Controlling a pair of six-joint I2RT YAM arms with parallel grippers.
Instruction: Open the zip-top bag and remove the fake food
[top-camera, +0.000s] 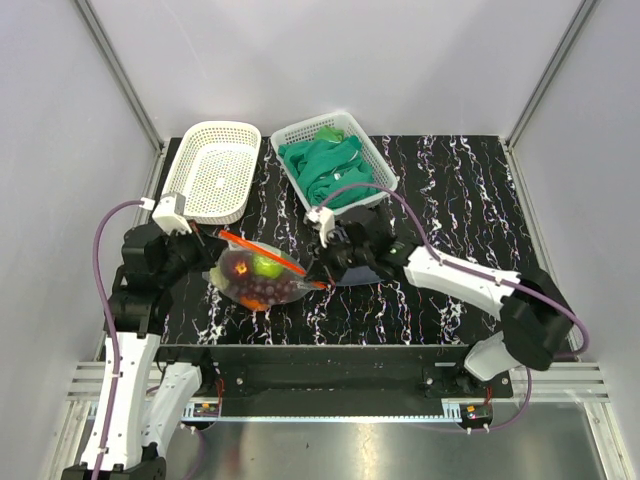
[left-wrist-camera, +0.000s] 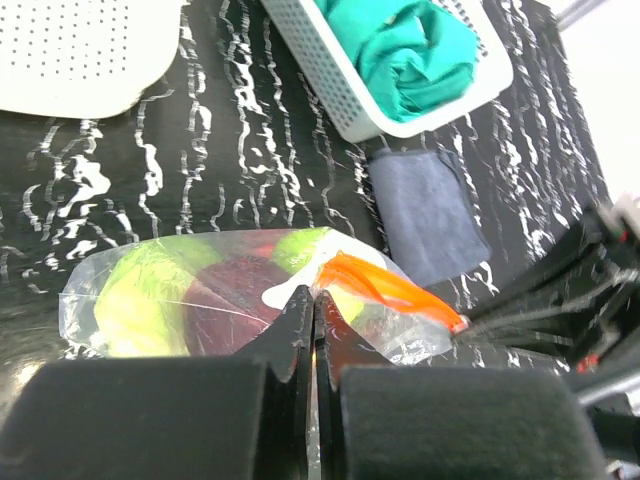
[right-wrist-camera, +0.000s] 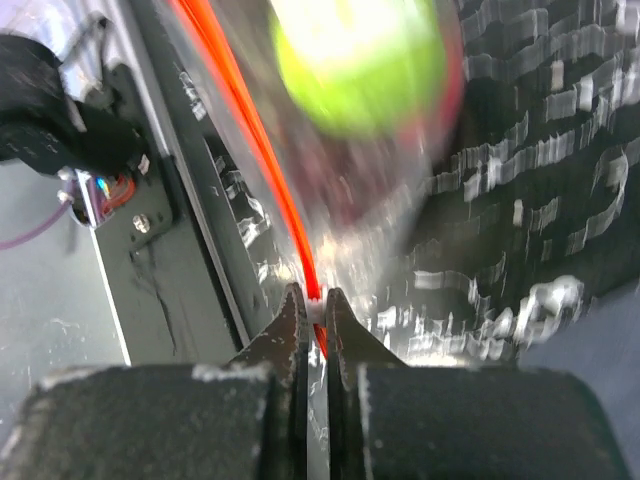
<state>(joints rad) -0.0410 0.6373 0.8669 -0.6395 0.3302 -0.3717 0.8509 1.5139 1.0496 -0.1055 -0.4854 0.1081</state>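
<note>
I will next pull the white slider (right-wrist-camera: 318, 306) to the right in the top view with my right gripper and let it go, because it is between that gripper's fingers near the end of the bag's zip.
The clear zip-top bag (top-camera: 258, 277) hangs between both grippers just above the black table, its orange-red zip strip (top-camera: 262, 251) stretched across the top. Inside are fake food pieces: a green apple (top-camera: 267, 265), a dark red apple (top-camera: 239, 266) and dark purple grapes (top-camera: 264, 290). My left gripper (top-camera: 214, 252) is shut on the bag's left corner; in the left wrist view (left-wrist-camera: 315, 300) the plastic is pinched between the fingers. My right gripper (top-camera: 322, 272) is shut on the zip strip's white slider (right-wrist-camera: 318, 306) at the bag's right end. The green apple (right-wrist-camera: 358, 62) blurs above it.
A white basket (top-camera: 214, 170) stands empty at the back left. A second white basket (top-camera: 334, 160) holds green cloths. A dark grey-blue cloth (left-wrist-camera: 427, 212) lies on the table behind the right gripper. The table's front edge (top-camera: 330, 350) is close to the bag.
</note>
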